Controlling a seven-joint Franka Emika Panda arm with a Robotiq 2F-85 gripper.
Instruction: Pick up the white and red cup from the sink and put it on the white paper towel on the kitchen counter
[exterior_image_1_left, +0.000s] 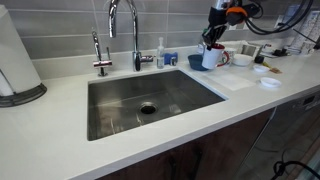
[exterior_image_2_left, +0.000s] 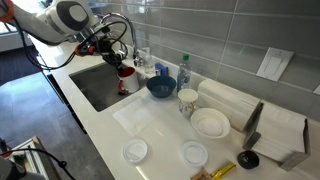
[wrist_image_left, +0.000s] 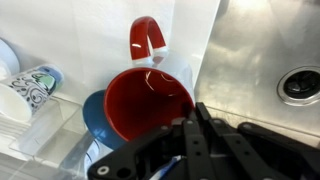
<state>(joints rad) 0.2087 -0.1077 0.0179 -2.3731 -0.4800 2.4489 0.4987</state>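
Observation:
The gripper will next move the cup over the towel's end by the blue bowl (exterior_image_1_left: 229, 77), and then it will lower the cup onto the towel.
My gripper (exterior_image_1_left: 213, 38) is shut on the rim of the white and red cup (exterior_image_1_left: 209, 58) and holds it in the air at the sink's counter-side edge, just beside the blue bowl. Both also show in an exterior view, the gripper (exterior_image_2_left: 114, 58) over the cup (exterior_image_2_left: 126, 76). In the wrist view the cup's red inside (wrist_image_left: 143, 106) and red handle (wrist_image_left: 148, 41) lie right before my fingers (wrist_image_left: 186, 122). The steel sink (exterior_image_1_left: 118, 98) (exterior_image_2_left: 92, 86) is empty, its drain (wrist_image_left: 300, 84) off to the side. The white paper towel (exterior_image_1_left: 236, 81) (exterior_image_2_left: 150, 120) lies flat on the white counter (exterior_image_1_left: 60, 150).
A blue bowl (exterior_image_2_left: 160, 87) (wrist_image_left: 93, 118) sits beside the sink. A patterned cup (exterior_image_2_left: 187, 100), white bowls (exterior_image_2_left: 210, 122) and flat white lids (exterior_image_2_left: 135, 150) ring the towel. The faucet (exterior_image_1_left: 125, 25) and a soap bottle (exterior_image_1_left: 160, 52) stand behind the sink, a big paper roll (exterior_image_1_left: 15, 55) at its far end.

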